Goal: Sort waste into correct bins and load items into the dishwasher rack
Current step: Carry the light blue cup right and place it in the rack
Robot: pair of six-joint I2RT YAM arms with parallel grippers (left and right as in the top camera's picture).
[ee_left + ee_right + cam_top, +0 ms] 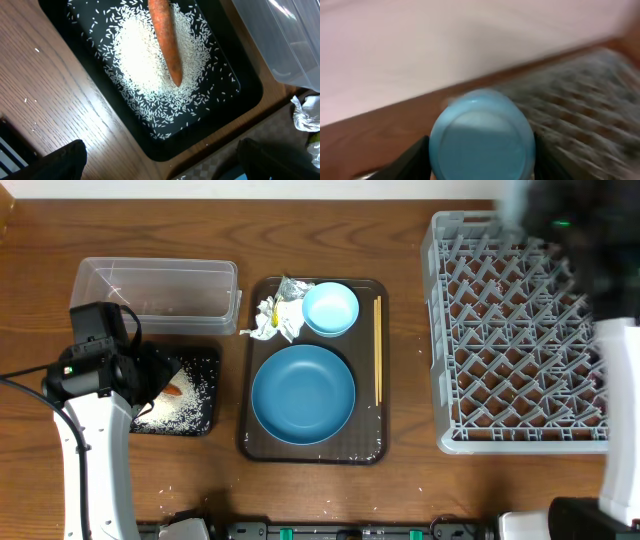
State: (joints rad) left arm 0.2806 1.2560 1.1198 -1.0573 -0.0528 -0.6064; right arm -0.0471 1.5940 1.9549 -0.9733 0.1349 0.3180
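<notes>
My right gripper needs to move the cup point(482, 137) it holds back, down and to the right in the overhead view next, onto the rack's wires, as the cup is still above the grey rack's far edge.
My left gripper point(160, 162) is open and empty over the near corner of the black tray point(240, 100), which holds white rice point(145, 65) and an orange carrot piece point(167, 45). In the overhead view the left gripper point(150, 375) hangs over that tray point(205, 365). My right gripper point(480, 150) is shut on a light blue cup point(482, 137), base towards the camera, above the grey rack point(585, 100). The right arm is a blur point(560, 220) over the rack point(520, 330). The big blue bowl point(303, 394), small blue bowl point(330, 308), chopsticks point(378, 350), tissue point(270, 320) and wrapper point(293, 288) lie on the brown tray.
The clear tub point(160, 290) stands behind the black tray. The brown tray point(365, 450) sits mid-table between the black tray and the rack. A few rice grains lie on the wood near the front left point(165, 490).
</notes>
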